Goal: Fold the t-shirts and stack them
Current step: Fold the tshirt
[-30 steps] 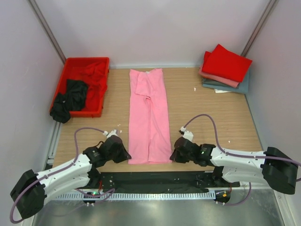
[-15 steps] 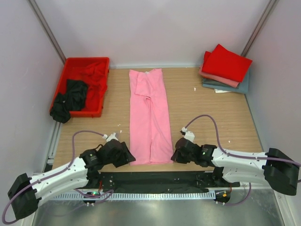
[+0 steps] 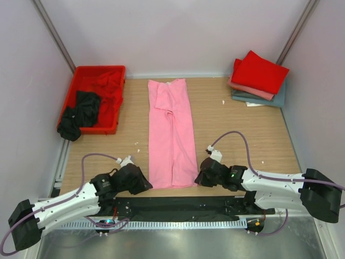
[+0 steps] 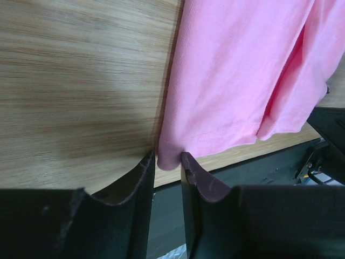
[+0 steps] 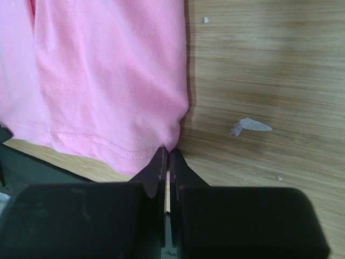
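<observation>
The pink shirt lies full length beyond its pinched hem. Next, my right gripper lifts outward, lowers it onto the shirt's far part [image 3: 186,110] and releases.
A light pink t-shirt [image 3: 171,129], folded into a long strip, lies in the middle of the wooden table. My left gripper [image 3: 146,185] is at its near left corner. In the left wrist view the fingers [image 4: 167,156] pinch that bunched corner of the pink cloth [image 4: 237,70]. My right gripper [image 3: 198,178] is at the near right corner. In the right wrist view its jaws [image 5: 167,151] are closed on the hem of the pink shirt [image 5: 108,81]. Folded red [image 3: 260,72], salmon [image 3: 245,88] and grey-blue [image 3: 272,100] shirts are stacked at the back right.
A red plastic tray [image 3: 81,71] at the back left holds a crumpled red shirt [image 3: 108,83] and a black shirt [image 3: 81,110] that hangs over its near edge. A black strip [image 3: 178,205] runs along the table's near edge. Small white scraps [image 5: 248,127] lie on the wood.
My left gripper has moved nearer and in towards the shirt's near left corner, which has shifted slightly right. My right gripper has stayed at the near right corner.
</observation>
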